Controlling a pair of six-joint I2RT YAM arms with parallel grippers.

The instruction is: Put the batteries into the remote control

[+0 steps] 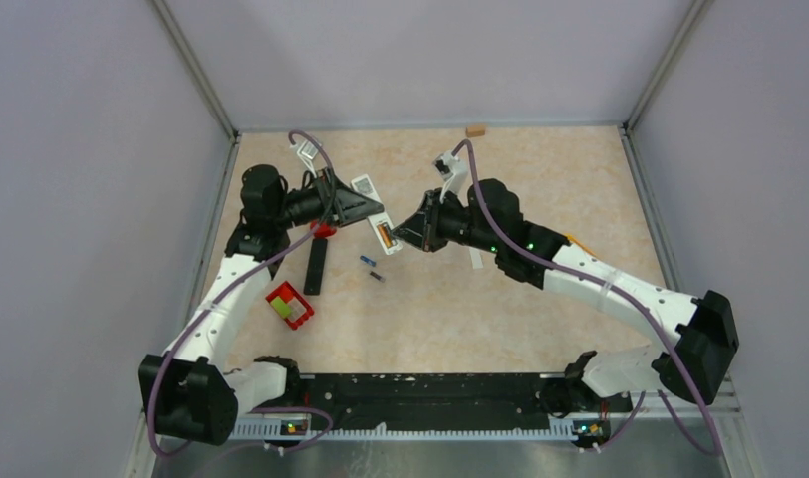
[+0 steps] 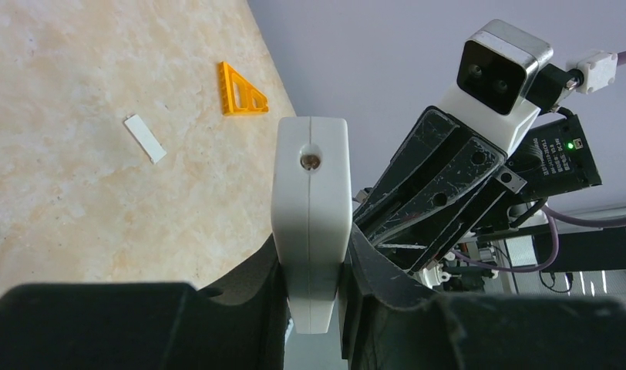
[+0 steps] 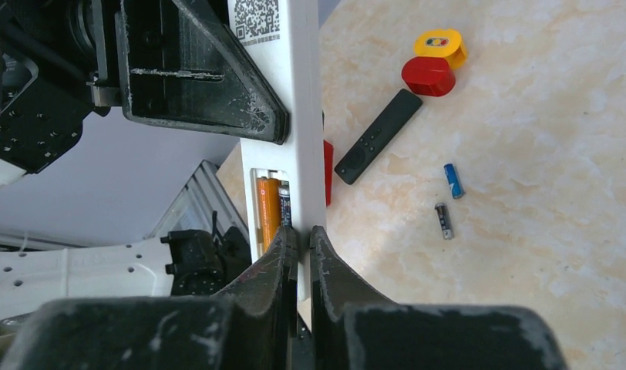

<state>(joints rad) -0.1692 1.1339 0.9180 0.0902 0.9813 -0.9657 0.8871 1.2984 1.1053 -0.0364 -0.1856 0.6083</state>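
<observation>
I will bring the white remote, with its battery bay (image 3: 271,204) filled, down to the bare tabletop below my left gripper and to its right in the top view, and let go there.
My left gripper (image 1: 356,204) is shut on the white remote control (image 1: 371,199) and holds it up off the table; in the left wrist view the remote (image 2: 310,193) is clamped between the fingers. Its open battery bay (image 3: 271,204) holds an orange battery (image 3: 267,206) and a dark battery (image 3: 285,202). My right gripper (image 1: 401,232) is at the bay end, its tips (image 3: 304,235) almost together and touching the dark battery's lower end and the bay wall. A blue battery (image 1: 366,261) and a dark battery (image 1: 377,275) lie loose on the table; both also show in the right wrist view, blue (image 3: 452,180) and dark (image 3: 444,220).
A black remote (image 1: 316,266) lies left of the loose batteries. A red box (image 1: 289,305) sits nearer the left arm. A red piece (image 1: 323,229), a white strip (image 1: 475,257), an orange triangle (image 2: 240,91) and a wooden block (image 1: 474,130) are on the table.
</observation>
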